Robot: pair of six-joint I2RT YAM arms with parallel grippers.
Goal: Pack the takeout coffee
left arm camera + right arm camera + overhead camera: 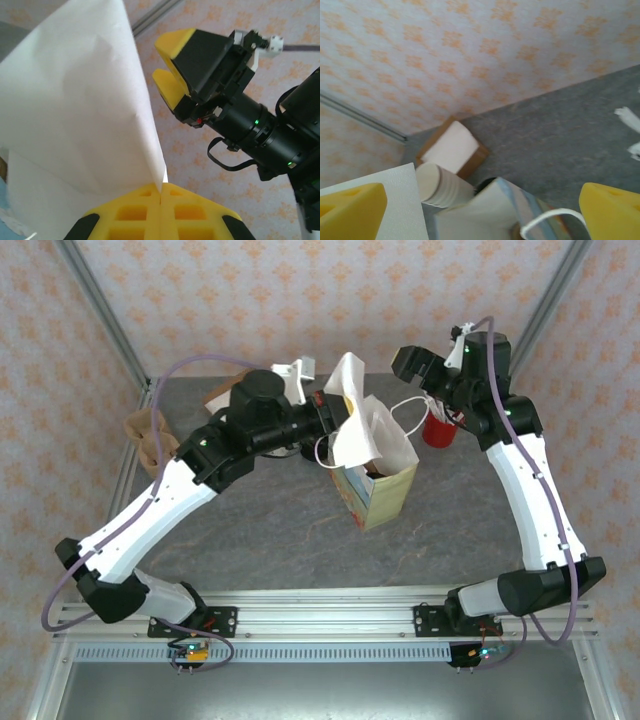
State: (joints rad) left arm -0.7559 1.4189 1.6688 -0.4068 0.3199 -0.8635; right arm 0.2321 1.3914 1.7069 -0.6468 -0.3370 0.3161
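Next, my left gripper lowers the hanging napkin toward the red cup's side and into the bag, then releases the napkin's edge. The bag's opening (387, 448) lies below my left gripper, that way.
My left gripper (333, 420) is shut on the edge of a white paper napkin (362, 425), which it holds upright over the mouth of the colourful paper bag (385, 495). In the left wrist view the napkin (75, 100) is pinched between the closed yellow jaws (161, 194). My right gripper (412, 368) hangs open and empty behind the bag, and its yellow fingers (172, 60) show in the left wrist view. From the right wrist, the bag (495, 210) and its white handle (552, 217) lie below the open gripper (480, 212). The takeout coffee is hidden.
A stack of lidless cream cups (442, 185) lies beside a brown box of white napkins (452, 147). A red cup (438, 428) stands right of the bag. A brown paper item (148, 435) sits at the table's left edge. Bare grey table (270, 530) lies in front.
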